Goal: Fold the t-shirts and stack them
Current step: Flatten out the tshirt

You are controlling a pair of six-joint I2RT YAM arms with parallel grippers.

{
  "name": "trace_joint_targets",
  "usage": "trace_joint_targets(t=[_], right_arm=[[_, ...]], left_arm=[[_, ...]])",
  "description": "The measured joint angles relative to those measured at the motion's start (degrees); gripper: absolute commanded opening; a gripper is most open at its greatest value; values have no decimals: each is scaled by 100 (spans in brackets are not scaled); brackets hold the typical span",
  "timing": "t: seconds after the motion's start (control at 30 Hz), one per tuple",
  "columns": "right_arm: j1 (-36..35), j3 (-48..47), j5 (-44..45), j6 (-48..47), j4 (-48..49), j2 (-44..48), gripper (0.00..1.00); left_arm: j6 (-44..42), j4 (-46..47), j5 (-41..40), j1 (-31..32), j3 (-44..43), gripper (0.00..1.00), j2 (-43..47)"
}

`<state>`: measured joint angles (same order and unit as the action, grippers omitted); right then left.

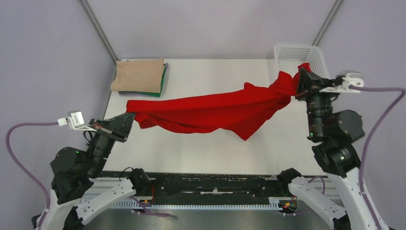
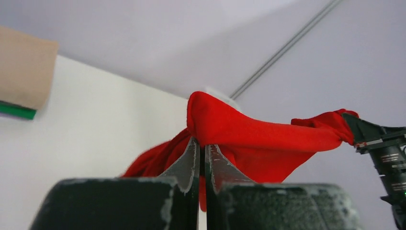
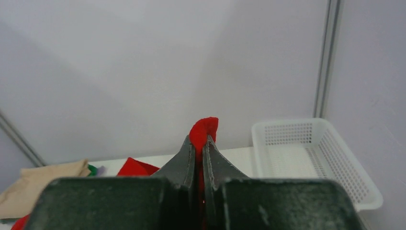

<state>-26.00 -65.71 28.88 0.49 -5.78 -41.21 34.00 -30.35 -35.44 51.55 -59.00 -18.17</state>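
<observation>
The shirt hangs above the table, so my left gripper will tilt its fingers down, go down to the tabletop near the folded t-shirts and let go of the red end.
The red t-shirt (image 1: 210, 111) hangs stretched across the table between both grippers. My left gripper (image 1: 130, 118) is shut on its left end, seen in the left wrist view (image 2: 201, 142) with red cloth (image 2: 258, 132) running off to the right. My right gripper (image 1: 298, 81) is shut on its right end near the basket; in the right wrist view (image 3: 200, 141) red cloth (image 3: 203, 129) bunches out between the fingers. The folded beige t-shirt (image 1: 139, 75) lies on the folded dark green t-shirt (image 1: 163, 81) at the table's far left corner.
A white mesh basket (image 1: 293, 52) stands at the far right corner, also in the right wrist view (image 3: 311, 153). The white table (image 1: 215, 148) lies below the shirt. Grey walls with metal posts stand behind.
</observation>
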Motion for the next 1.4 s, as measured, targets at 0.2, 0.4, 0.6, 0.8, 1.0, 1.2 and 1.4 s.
trace_joint_targets(t=[0.2, 0.4, 0.6, 0.8, 1.0, 1.2, 1.4], right_arm=[[-2, -616, -621, 258, -398, 662, 0], [-2, -822, -542, 282, -632, 595, 0], [-2, 50, 138, 201, -452, 46, 0], [0, 1163, 815, 153, -122, -949, 0], [168, 1366, 1062, 120, 494, -2439, 0], [656, 767, 804, 105, 898, -4044, 0], [861, -380, 424, -127, 1169, -5571, 13]], left_arm=[[-7, 70, 603, 2, -223, 2, 315], [79, -195, 461, 2, -323, 2, -98], [551, -822, -162, 2, -116, 2, -990], [1333, -1526, -876, -33, 835, 2, -2063], [1362, -1300, -385, -1237, 1027, 2, -3816], [949, -332, 774, -2778, 1095, 13, -5069], [603, 188, 1648, -3475, 339, 70, -6734]])
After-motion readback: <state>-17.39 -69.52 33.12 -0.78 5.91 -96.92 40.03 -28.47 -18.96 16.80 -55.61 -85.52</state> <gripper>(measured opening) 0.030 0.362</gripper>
